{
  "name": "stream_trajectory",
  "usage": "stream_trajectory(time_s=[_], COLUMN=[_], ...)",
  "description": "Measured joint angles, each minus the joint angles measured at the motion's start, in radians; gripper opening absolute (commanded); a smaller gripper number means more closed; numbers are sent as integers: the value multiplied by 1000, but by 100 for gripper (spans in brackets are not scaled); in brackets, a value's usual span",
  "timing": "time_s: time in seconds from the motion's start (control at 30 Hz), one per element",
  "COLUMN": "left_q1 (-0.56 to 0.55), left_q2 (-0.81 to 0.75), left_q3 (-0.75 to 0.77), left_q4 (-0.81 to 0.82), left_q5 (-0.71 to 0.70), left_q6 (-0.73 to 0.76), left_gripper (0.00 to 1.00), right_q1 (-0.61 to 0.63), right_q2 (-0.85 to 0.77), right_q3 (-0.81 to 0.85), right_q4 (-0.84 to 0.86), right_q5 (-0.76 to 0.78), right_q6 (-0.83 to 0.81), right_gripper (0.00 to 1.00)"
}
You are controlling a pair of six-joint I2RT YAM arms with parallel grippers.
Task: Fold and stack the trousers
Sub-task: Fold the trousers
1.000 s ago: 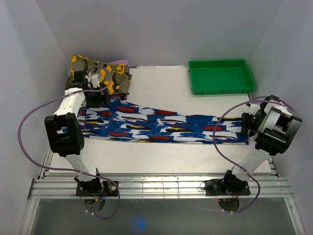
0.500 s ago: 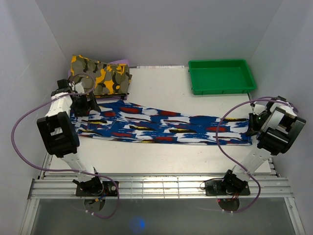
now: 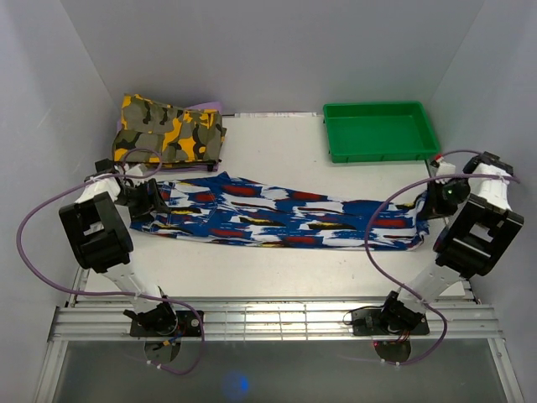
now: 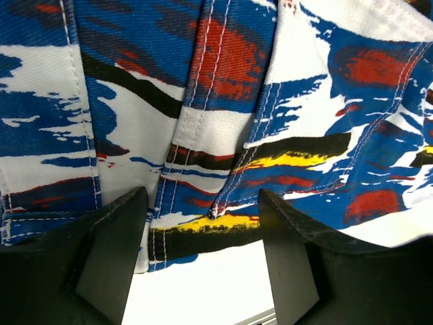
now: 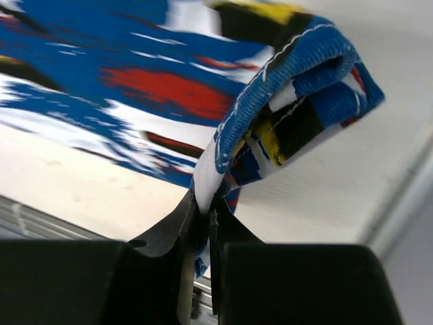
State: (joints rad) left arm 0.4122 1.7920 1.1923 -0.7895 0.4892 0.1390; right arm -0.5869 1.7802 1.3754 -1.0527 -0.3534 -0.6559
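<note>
My right gripper carries the trousers' hem onto the trousers' middle [image 3: 257, 213], to its left in the top view, next, since the trousers' legs lie stretched out. It will then release the hem there.
The trousers [image 3: 277, 214], royal blue with white, red, black and yellow streaks, lie stretched across the table, waistband at the left and leg ends at the right. My left gripper [image 3: 148, 200] is at the waistband end. In the left wrist view the left gripper [image 4: 203, 237] is open, its fingers [image 4: 108, 261] standing either side of the waistband corner [image 4: 203, 227] without pinching it. My right gripper [image 3: 433, 204] is at the leg ends. The right wrist view shows the right gripper [image 5: 203, 210] shut on the folded hem [image 5: 284, 115], which is raised off the table.
A folded yellow, olive and black camouflage garment [image 3: 170, 130] lies at the back left, just behind the waistband. A green tray [image 3: 382, 130] stands at the back right. White walls close in on both sides, and a metal rail [image 3: 277, 319] runs along the near edge.
My right gripper has shut on the leg hem and drawn it right and up. My left arm has swung from beside the camouflage garment down to the waistband's left end.
</note>
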Motion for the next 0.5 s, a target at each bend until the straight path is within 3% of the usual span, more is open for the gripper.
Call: stream_trajectory(time_s=[0.23,0.5], left_q1=[1,1], left_q2=[0,-13], left_q3=[-36,-58], left_q4=[33,57], left_q5=[2,10], left_q6=[16,18], left_gripper=[77,78], right_q1=[257,487], right_q2=[-147,-186], right_q3=[-24,-131], right_q4=[-7,136], right_q5=[-236,-364], right_q6=[128,299], right_gripper=[8,8])
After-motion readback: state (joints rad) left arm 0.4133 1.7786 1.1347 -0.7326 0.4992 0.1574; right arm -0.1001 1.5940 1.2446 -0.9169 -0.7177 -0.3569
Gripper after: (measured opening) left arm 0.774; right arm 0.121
